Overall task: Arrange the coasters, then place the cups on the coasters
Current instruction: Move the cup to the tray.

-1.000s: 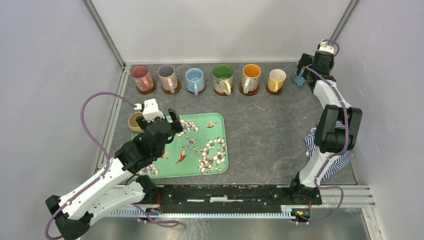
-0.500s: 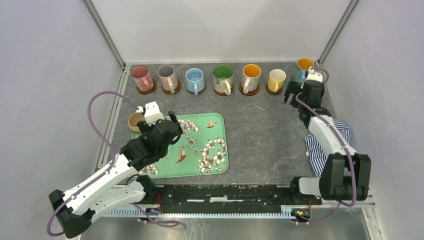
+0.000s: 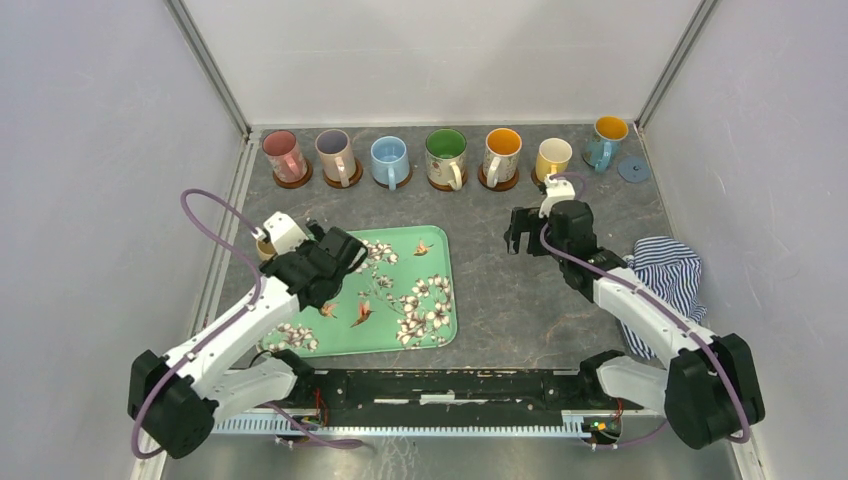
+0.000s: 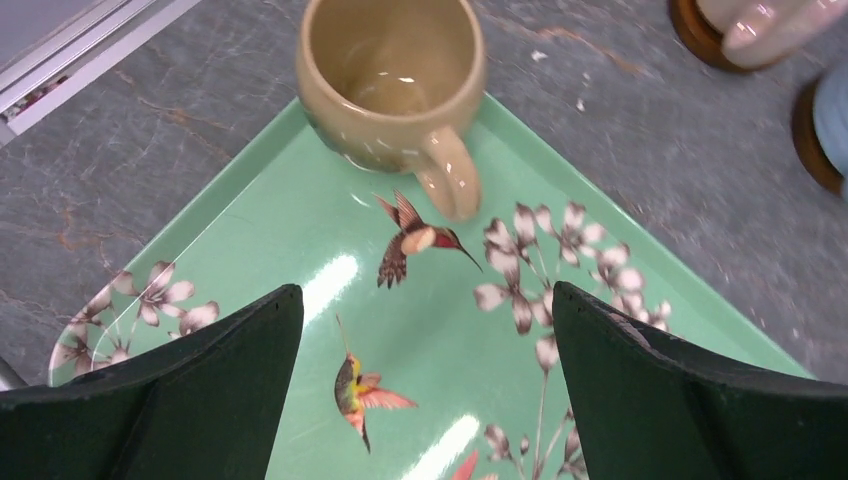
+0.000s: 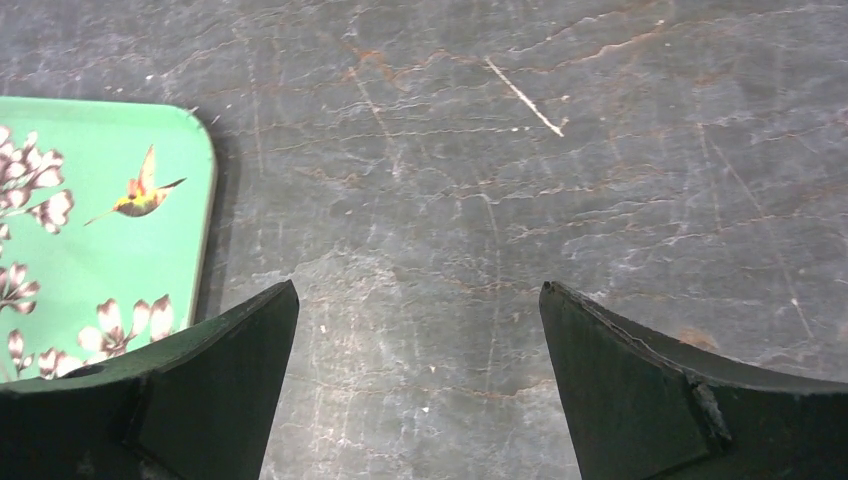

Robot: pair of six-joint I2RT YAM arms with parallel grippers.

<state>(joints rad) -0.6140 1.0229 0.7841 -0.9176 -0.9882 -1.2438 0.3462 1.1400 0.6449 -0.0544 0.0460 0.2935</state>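
Observation:
My left gripper is open and the tan cup's handle [image 4: 452,175] points into the gap between its fingers, so it will move down next and close them around the handle.
Six cups stand on dark brown coasters along the back: pink [image 3: 283,155], lilac [image 3: 335,152], light blue [image 3: 389,160], green [image 3: 446,155], orange [image 3: 502,153] and yellow [image 3: 552,158]. A blue cup with an orange inside [image 3: 607,138] stands on the table beside a blue-grey coaster [image 3: 634,169], apart from it. A tan cup [image 4: 392,80] sits on the green tray's corner [image 4: 250,240], handle toward my left gripper [image 4: 425,330], which hangs open and empty just short of it. My right gripper [image 5: 418,300] is open over bare table [image 5: 560,200].
The green floral tray [image 3: 425,300] lies front left of centre. A striped blue-and-white cloth [image 3: 665,275] is bunched at the right edge beside my right arm. Metal frame posts and grey walls close in the back and both sides.
My right arm has swung back from the far right corner to mid-table, uncovering the blue cup and the blue-grey coaster. My left gripper has shifted slightly toward the tan cup.

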